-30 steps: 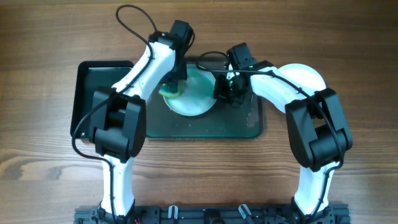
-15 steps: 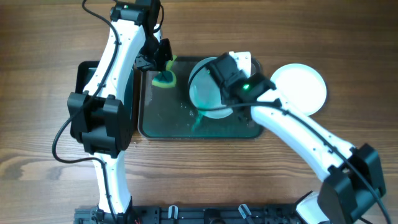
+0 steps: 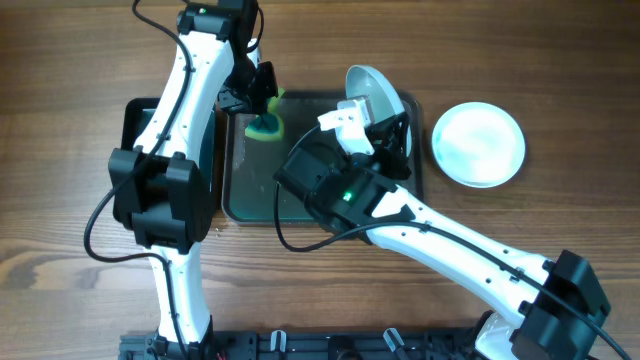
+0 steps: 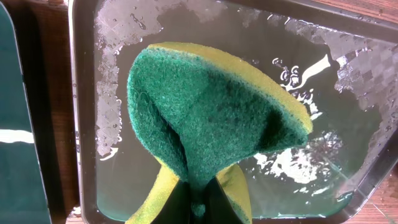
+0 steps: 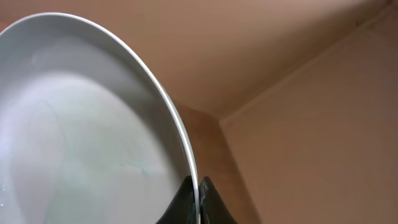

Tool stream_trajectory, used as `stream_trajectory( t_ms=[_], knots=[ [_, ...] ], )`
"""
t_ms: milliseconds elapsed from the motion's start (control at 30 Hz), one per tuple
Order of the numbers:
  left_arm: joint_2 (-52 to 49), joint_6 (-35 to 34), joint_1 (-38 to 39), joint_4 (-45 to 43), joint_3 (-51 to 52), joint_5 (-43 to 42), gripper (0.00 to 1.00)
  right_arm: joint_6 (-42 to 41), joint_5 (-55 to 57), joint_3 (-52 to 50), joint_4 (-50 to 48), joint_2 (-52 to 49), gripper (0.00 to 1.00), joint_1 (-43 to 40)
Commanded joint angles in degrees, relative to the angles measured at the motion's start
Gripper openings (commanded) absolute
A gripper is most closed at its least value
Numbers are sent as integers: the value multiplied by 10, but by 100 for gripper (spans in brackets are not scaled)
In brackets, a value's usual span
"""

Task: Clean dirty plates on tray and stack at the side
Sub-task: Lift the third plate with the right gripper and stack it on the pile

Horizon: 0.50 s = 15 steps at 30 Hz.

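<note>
The right gripper swings over the other white plate (image 3: 479, 145) next, as that already lies beside the tray, turns its tilted plate flat and lowers it to release.
My right gripper (image 5: 199, 198) is shut on the rim of a white plate (image 5: 81, 130) and holds it tilted on edge. In the overhead view this plate (image 3: 373, 91) stands above the far right part of the dark grey-green tray (image 3: 250, 190). A faint teal trace shows on its face. My left gripper (image 4: 198, 202) is shut on a green and yellow sponge (image 4: 205, 118) above the wet tray (image 4: 373, 124); in the overhead view the sponge (image 3: 265, 126) is at the tray's far left corner. Another white plate (image 3: 478, 143) lies on the table to the right of the tray.
A smaller black tray (image 3: 135, 130) lies left of the big tray, mostly under my left arm. Water and foam streaks cover the tray floor (image 4: 298, 68). My right arm (image 3: 450, 250) crosses the tray's near right corner. The table is brown wood.
My right gripper has lifted the plate off the tray floor and tipped it up on edge toward the tray's far right. The left gripper has stayed still with the sponge since half a second ago.
</note>
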<state>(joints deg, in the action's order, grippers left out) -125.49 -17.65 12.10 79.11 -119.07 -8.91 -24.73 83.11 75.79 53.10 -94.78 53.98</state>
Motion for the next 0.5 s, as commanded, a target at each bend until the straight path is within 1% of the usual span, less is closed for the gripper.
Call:
stream_trajectory(
  t_ms=[0, 33, 100, 167, 200, 233, 267, 300, 333, 367, 400, 467],
  knots=[
    [-1, 12, 2, 0, -9, -9, 4, 5, 0, 0, -13, 15, 4, -3],
    [-1, 12, 2, 0, -9, -9, 4, 5, -54, 0, -14, 15, 4, -9],
    [-1, 12, 2, 0, -9, -8, 4, -14, -212, 0, -13, 15, 4, -38],
    [-1, 12, 2, 1, -9, -5, 4, -61, -398, 0, -14, 15, 4, -101],
    [-1, 12, 2, 2, -9, -5, 4, -68, -504, 0, -24, 15, 4, -151],
    [-1, 12, 2, 2, -9, -5, 4, -63, -582, 0, -34, 17, 4, -196],
    [-1, 12, 2, 2, -9, -5, 4, -37, -678, 0, -48, 18, 4, -254],
    [-1, 12, 2, 2, -9, -5, 4, -22, -747, 0, -54, 18, 4, -303],
    [-1, 12, 2, 2, -9, -4, 4, -8, -827, 0, -55, 18, 4, -381],
    [-1, 12, 2, 2, -9, -5, 4, -7, -859, 0, -53, 18, 4, -431],
    [-1, 12, 2, 2, -9, -5, 4, -7, -877, 0, -47, 18, 4, -504],
    [-1, 12, 2, 2, -9, -5, 4, -9, -858, -1, -35, 15, 4, -607]
  ],
)
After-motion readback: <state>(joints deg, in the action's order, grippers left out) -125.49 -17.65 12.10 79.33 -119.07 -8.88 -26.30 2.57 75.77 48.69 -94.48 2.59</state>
